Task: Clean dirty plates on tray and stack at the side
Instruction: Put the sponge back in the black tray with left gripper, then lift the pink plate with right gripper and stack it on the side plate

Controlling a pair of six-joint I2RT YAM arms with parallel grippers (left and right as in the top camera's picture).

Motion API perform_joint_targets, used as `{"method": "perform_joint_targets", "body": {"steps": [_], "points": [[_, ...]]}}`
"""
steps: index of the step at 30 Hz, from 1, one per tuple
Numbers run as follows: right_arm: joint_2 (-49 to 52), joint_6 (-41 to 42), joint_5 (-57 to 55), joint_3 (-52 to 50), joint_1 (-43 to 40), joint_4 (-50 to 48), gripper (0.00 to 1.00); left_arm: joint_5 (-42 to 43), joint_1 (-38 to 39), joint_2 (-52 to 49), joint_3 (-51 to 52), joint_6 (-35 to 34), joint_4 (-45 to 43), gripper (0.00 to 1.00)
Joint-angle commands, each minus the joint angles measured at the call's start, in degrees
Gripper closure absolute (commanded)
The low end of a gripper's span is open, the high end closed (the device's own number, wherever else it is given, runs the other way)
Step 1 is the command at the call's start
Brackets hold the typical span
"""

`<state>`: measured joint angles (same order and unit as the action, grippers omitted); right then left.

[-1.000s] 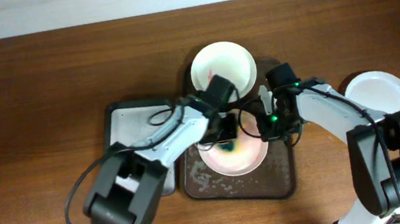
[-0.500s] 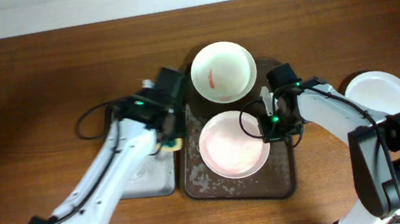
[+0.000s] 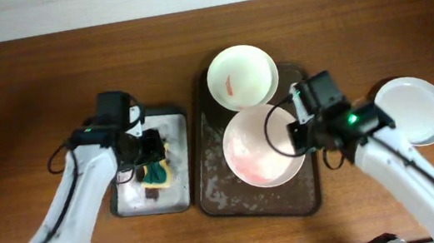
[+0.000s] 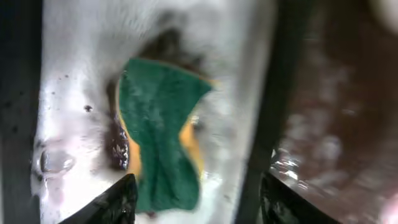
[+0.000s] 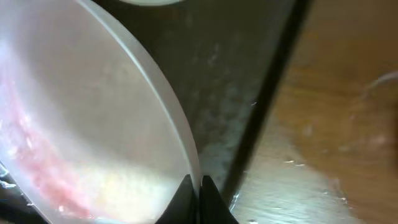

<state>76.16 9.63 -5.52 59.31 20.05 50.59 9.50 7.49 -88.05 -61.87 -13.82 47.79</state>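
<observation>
The robot's right gripper will lift the pink plate, carry it to the right in the overhead view and lower it onto the white plate, where the stack starts.
My right gripper is shut on the right rim of the pale pink plate, which tilts up over the dark brown tray. In the right wrist view the plate shows a faint red smear, and its rim is pinched at my gripper. A pale plate with a red smear sits at the tray's far end. My left gripper hangs open over the green-yellow sponge, which lies between and beyond the fingertips without touching them.
The sponge lies on a small grey-white tray left of the brown tray. A white plate rests on the wooden table at the right. The brown tray's wet floor lies under the pink plate.
My left arm left the pink plate, swung left to the small tray and opened, letting go of the sponge. My right gripper has lifted and tilted the pink plate slightly rightward.
</observation>
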Motion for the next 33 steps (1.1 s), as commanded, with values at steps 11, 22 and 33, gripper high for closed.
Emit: {"method": "perform_joint_targets", "body": {"steps": [11, 22, 33], "points": [[-6.49, 12.5, -56.5, 0.02, 38.42, -0.2, 0.96, -2.29, -0.26, 28.89, -0.11, 3.23, 8.92, 0.01], [-6.49, 11.63, -69.94, 0.17, 47.6, 0.24, 0.96, -2.27, -0.26, 29.24, -0.09, 3.23, 8.92, 0.0], [-6.49, 7.1, -73.66, 0.17, 51.95, 0.22, 0.96, -2.27, -0.26, 29.24, -0.09, 3.23, 8.92, 0.01]]}}
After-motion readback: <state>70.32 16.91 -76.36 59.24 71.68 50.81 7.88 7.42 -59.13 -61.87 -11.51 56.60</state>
